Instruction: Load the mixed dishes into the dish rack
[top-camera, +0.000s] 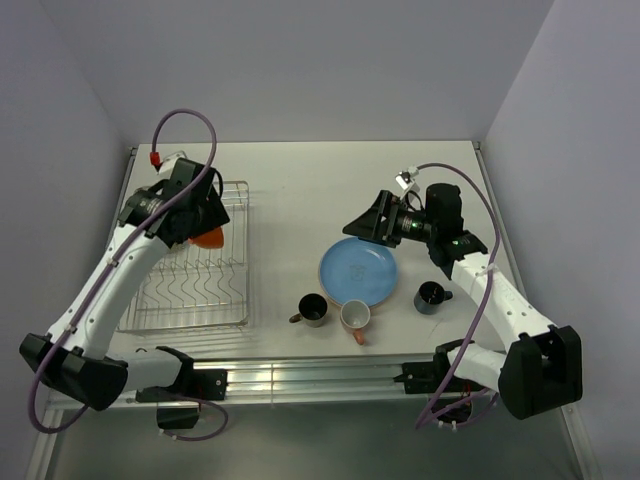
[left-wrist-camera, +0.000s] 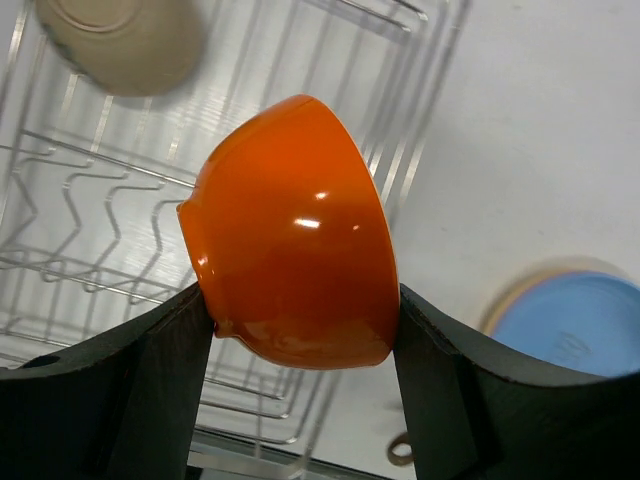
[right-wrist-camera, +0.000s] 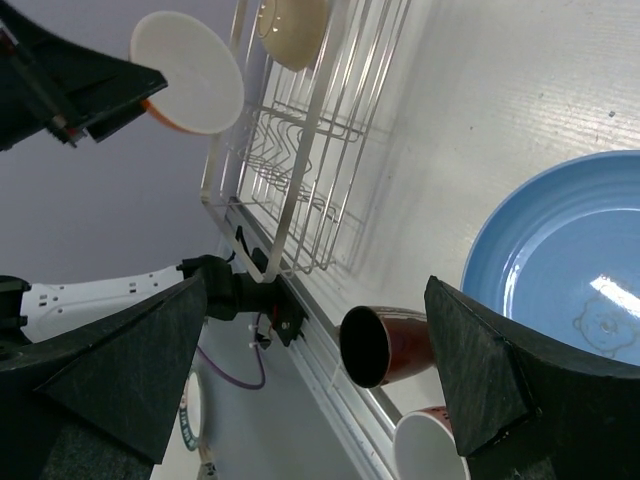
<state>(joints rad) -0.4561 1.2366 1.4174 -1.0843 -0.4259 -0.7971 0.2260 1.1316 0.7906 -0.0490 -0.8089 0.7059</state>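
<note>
I need to lower the bowl with the orange outside in my left gripper into the rack's far end, close beside the cream bowl, because the wire bottom (left-wrist-camera: 278, 66) next to that bowl is empty.
My left gripper (top-camera: 200, 232) is shut on the cream bowl with the orange outside (left-wrist-camera: 295, 240), holding it tilted above the dish rack (top-camera: 195, 280) near its right side. A cream bowl (left-wrist-camera: 120, 45) lies in the rack's far end. My right gripper (top-camera: 362, 225) is open and empty above the blue plate (top-camera: 358, 270). A tan rim (left-wrist-camera: 510, 300) shows under the blue plate. In front of the plate stand a dark brown mug (top-camera: 312, 309) and a pinkish-orange mug (top-camera: 355, 317); a dark blue mug (top-camera: 431, 296) is to its right. The lilac plate is not visible.
The rack (right-wrist-camera: 310, 150) stands at the table's left, close to the left wall. An aluminium rail (top-camera: 300, 378) runs along the near edge in front of the mugs. The right arm's body (top-camera: 500, 300) reaches over the table's right side.
</note>
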